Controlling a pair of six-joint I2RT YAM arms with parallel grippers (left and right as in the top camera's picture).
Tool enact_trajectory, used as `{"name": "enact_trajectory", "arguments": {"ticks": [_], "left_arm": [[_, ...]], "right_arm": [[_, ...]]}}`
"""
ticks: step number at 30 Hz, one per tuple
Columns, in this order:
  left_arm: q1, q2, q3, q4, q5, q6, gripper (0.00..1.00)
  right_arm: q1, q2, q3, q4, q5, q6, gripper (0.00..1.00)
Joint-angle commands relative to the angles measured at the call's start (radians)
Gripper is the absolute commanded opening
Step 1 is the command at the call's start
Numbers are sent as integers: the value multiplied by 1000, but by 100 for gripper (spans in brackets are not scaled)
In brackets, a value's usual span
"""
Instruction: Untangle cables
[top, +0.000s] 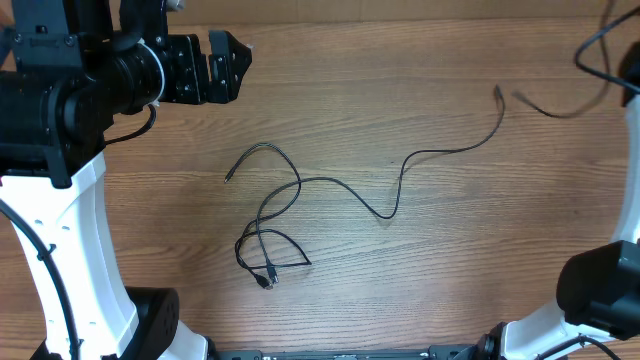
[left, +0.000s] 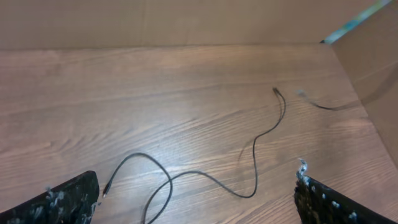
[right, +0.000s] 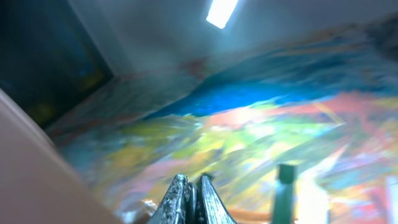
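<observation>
I should tip my right gripper down next, lower it toward the tabletop by the side and let go of the dark cable, because the cable hangs clear of the tangle.
A long thin black cable snakes across the wooden table from a plug at the far right down to a loose tangle of loops at front centre. It also shows in the left wrist view. A second black strand hangs blurred at the far right, and it also shows in the left wrist view. My left gripper is open and empty at the far left, well away from the cables. My right gripper points up off the table, shut on a thin dark cable.
The wooden table has a raised cardboard wall along the far side and on the right. The white arm bases stand at the front left and front right.
</observation>
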Motion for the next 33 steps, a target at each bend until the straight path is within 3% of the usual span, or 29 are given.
{"name": "enact_trajectory", "arguments": {"ticks": [1, 5, 7, 14, 18, 30, 33], "left_arm": [[-6, 3, 2, -39, -50, -5, 100], [-6, 3, 2, -92, -108, -6, 100], [-6, 3, 2, -100, -115, -6, 100], [-6, 3, 2, -100, -79, -46, 100], [-6, 3, 2, -100, -80, -64, 100], [-6, 3, 2, -100, -69, -104, 100], [-7, 3, 2, -100, -70, -103, 100]], "right_arm": [[-65, -19, 86, -35, -25, 168, 4], [-164, -15, 158, -322, -155, 581, 4], [-229, 18, 193, -450, -254, 705, 4], [-404, 246, 202, -463, -245, 931, 8], [-462, 362, 202, -615, -255, 1086, 4], [-480, 452, 201, -1283, -480, 1107, 4], [-480, 452, 201, -1420, -518, 1156, 24]]}}
